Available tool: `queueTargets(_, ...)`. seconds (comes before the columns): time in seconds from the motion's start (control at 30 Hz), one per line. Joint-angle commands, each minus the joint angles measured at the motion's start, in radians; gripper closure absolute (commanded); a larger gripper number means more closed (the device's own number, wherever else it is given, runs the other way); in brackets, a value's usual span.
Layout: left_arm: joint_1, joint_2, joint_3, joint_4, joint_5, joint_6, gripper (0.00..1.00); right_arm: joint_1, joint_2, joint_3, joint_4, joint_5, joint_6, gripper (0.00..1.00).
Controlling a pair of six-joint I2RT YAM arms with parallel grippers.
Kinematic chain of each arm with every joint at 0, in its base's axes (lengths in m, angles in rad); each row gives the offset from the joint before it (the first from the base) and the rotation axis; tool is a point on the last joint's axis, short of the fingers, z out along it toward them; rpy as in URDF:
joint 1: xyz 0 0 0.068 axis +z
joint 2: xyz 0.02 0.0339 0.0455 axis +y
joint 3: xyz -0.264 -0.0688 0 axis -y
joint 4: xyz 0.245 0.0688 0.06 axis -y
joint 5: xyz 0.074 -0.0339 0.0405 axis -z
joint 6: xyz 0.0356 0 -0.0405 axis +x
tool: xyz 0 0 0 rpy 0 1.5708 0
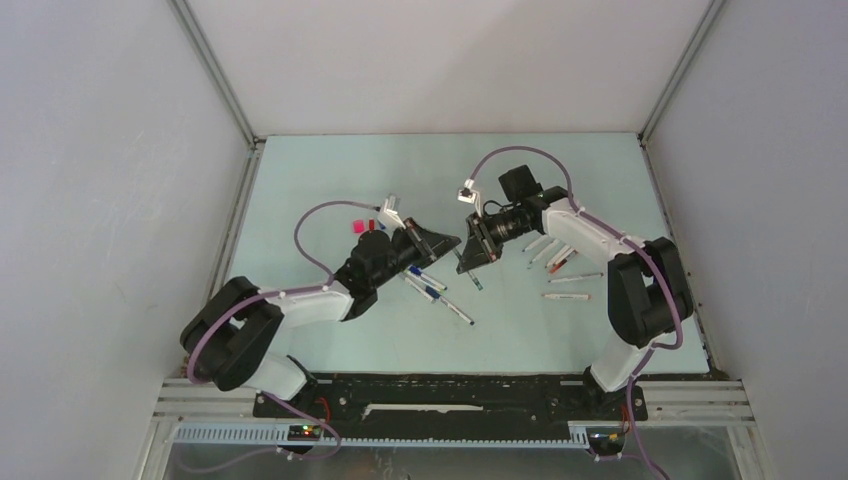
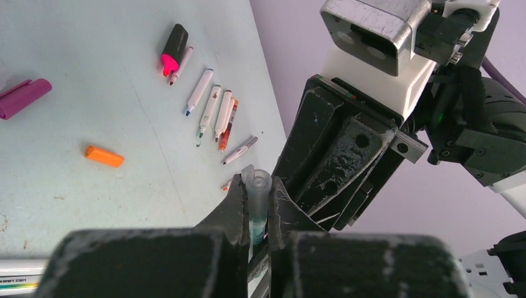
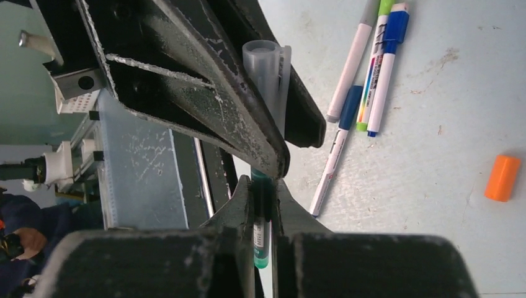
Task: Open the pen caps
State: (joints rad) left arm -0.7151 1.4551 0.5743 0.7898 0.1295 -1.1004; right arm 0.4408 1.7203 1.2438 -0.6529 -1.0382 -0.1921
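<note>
Next, my left gripper needs to pull away and down to release the green pen's cap, as tabletop past the capped pens lies below it, to its left in the top view.
One green pen (image 3: 260, 242) hangs in the air between both grippers above the table's middle. My left gripper (image 2: 257, 184) is shut on its translucent pen cap (image 3: 265, 62), which sticks out past the fingertips. Facing it tip to tip, my right gripper (image 3: 262, 183) is shut on the pen's barrel just below the cap. From above, the left gripper (image 1: 445, 243) and right gripper (image 1: 468, 258) almost touch. An orange cap (image 2: 104, 156) and a fat pink highlighter cap (image 2: 25, 96) lie loose on the table.
Several uncapped pens (image 2: 214, 112) and a black highlighter (image 2: 173, 46) lie in a row by the right arm. Capped pens with blue caps (image 3: 384, 37) lie near the left arm. Grey walls enclose the table (image 1: 560, 330).
</note>
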Motion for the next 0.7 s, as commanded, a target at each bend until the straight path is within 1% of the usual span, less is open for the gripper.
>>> queueTargets(0.0,0.045,-0.062,0.036,0.076,-0.065,0.020,1.00,0.007,0.006,0.005,-0.016,0.006,-0.017,1.00)
queueTargets(0.1,0.160,-0.136,0.014,0.074,-0.154,0.028,1.00,0.015,0.016,0.005,-0.067,-0.006,-0.049,1.00)
queueTargets(0.2,0.301,-0.200,0.016,0.066,-0.211,0.044,1.00,0.034,0.023,-0.023,-0.064,-0.006,-0.049,1.00)
queueTargets(0.3,0.371,-0.240,0.056,0.014,-0.221,0.092,1.00,0.054,0.039,-0.032,-0.065,-0.005,-0.043,1.00)
queueTargets(0.37,0.389,-0.258,0.077,-0.020,-0.215,0.118,1.00,0.059,0.045,-0.032,-0.059,0.010,-0.040,1.00)
queueTargets(0.4,0.395,-0.262,0.077,-0.033,-0.201,0.122,1.00,0.060,0.041,-0.032,-0.057,0.040,-0.041,1.00)
queueTargets(0.43,0.397,-0.268,0.073,-0.049,-0.184,0.127,1.00,0.063,0.032,-0.032,-0.058,0.092,-0.058,1.00)
queueTargets(0.47,0.397,-0.279,0.070,-0.098,-0.162,0.131,1.00,0.065,0.021,-0.032,-0.061,0.169,-0.079,1.00)
queueTargets(0.53,0.398,-0.297,0.069,-0.246,-0.104,0.149,1.00,0.077,-0.002,-0.053,-0.031,0.401,-0.108,1.00)
queueTargets(0.57,0.397,-0.305,0.062,-0.334,-0.083,0.162,1.00,0.085,-0.006,-0.069,-0.015,0.522,-0.126,0.98)
queueTargets(0.6,0.397,-0.312,0.054,-0.423,-0.072,0.176,1.00,0.085,0.006,-0.079,-0.010,0.606,-0.131,0.96)
queueTargets(0.67,0.398,-0.320,0.044,-0.620,-0.080,0.203,1.00,0.077,0.034,-0.081,-0.024,0.671,-0.133,0.93)
